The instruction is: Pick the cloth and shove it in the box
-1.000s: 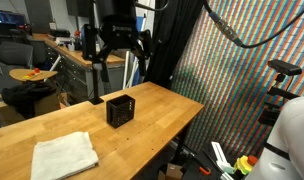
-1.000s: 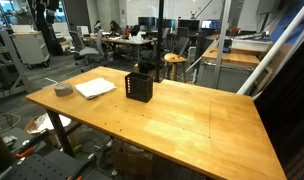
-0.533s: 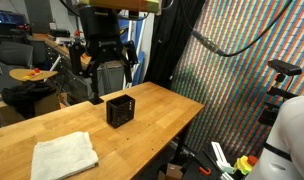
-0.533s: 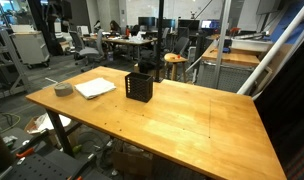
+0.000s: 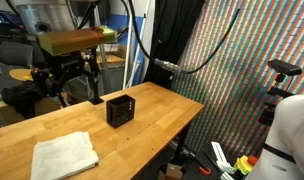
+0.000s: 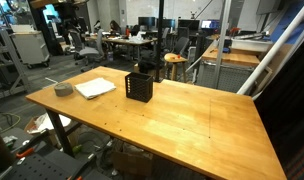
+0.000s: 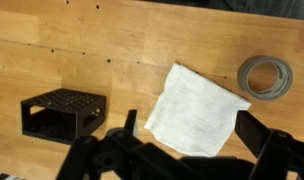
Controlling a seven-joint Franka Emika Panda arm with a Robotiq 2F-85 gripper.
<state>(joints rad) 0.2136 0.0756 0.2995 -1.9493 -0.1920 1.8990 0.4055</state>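
The gripper moves far down onto the middle of the white cloth [image 5: 64, 155] [image 7: 195, 113] next, since the cloth lies flat on the tabletop, well below my open fingers.
A white cloth [image 5: 64, 155] lies flat on the wooden table, also seen in the other exterior view [image 6: 95, 88] and in the wrist view [image 7: 195, 110]. A small black perforated box [image 5: 119, 110] stands open-topped beside it [image 6: 139, 87] [image 7: 62, 113]. My gripper [image 5: 72, 82] hangs high above the table, open and empty. In the wrist view its two dark fingers [image 7: 192, 138] frame the cloth from far above. Nothing is held.
A grey tape roll [image 7: 265, 77] [image 6: 63, 90] lies on the table beyond the cloth. The wooden table [image 6: 182, 115] has bare room on the side away from the cloth. Office desks, chairs and a black curtain stand around it.
The arm has swung to the left in exterior view 1, towards the cloth's side of the table, staying high. Cloth and box have not moved.
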